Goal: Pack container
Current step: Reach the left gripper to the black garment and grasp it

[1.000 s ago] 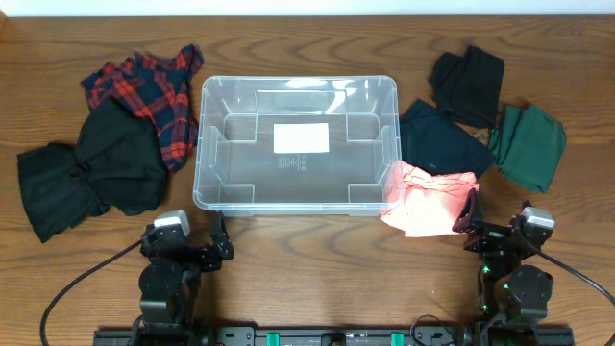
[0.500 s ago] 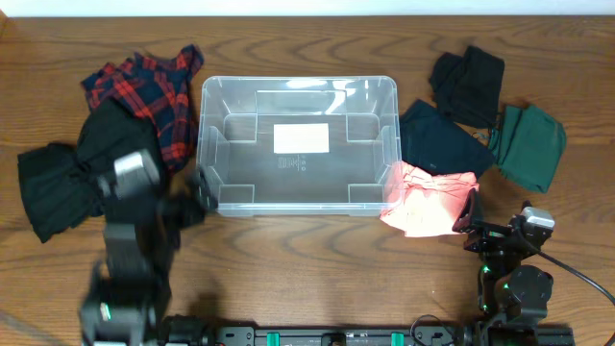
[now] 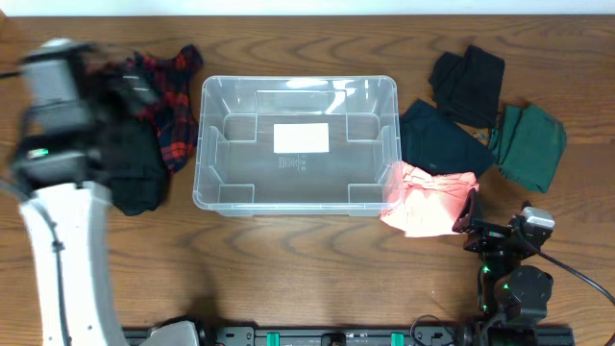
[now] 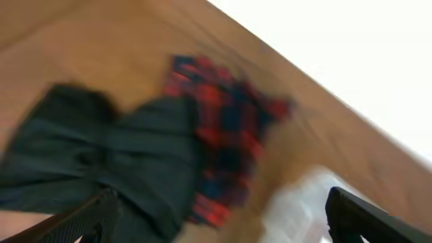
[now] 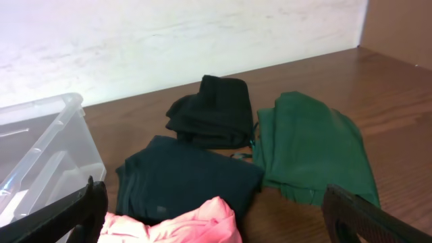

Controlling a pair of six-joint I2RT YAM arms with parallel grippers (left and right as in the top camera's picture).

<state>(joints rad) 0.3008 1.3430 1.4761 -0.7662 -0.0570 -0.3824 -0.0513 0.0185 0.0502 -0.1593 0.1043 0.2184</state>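
I will next move my left gripper down and back, onto the black garment's end farthest from the container (image 4: 52, 140), as that garment lies over the plaid garment's edge.
The clear container (image 3: 202, 144) stands empty at mid-table with a white label (image 3: 301, 138) on its base. Its corner shows blurred in the left wrist view (image 4: 304, 202) and its edge in the right wrist view (image 5: 40, 135). My left gripper (image 3: 110, 115) is raised over the left garments, motion-blurred, jaws open and empty (image 4: 226, 219). Below it lie a black garment (image 4: 121, 155) and a red plaid garment (image 4: 229, 135). My right gripper (image 3: 470, 219) rests open and empty (image 5: 216, 226) just beside a pink garment (image 3: 428, 197).
Right of the container lie a dark garment (image 3: 437, 139), a black folded garment (image 3: 468, 82) and a green garment (image 3: 528, 144). The plaid garment (image 3: 168, 91) and the black garment (image 3: 135, 173) lie left of it. The left arm covers part of that side.
My left arm has lifted from its rest at the front edge and swung up and back over the black and plaid garments. The right arm has not moved.
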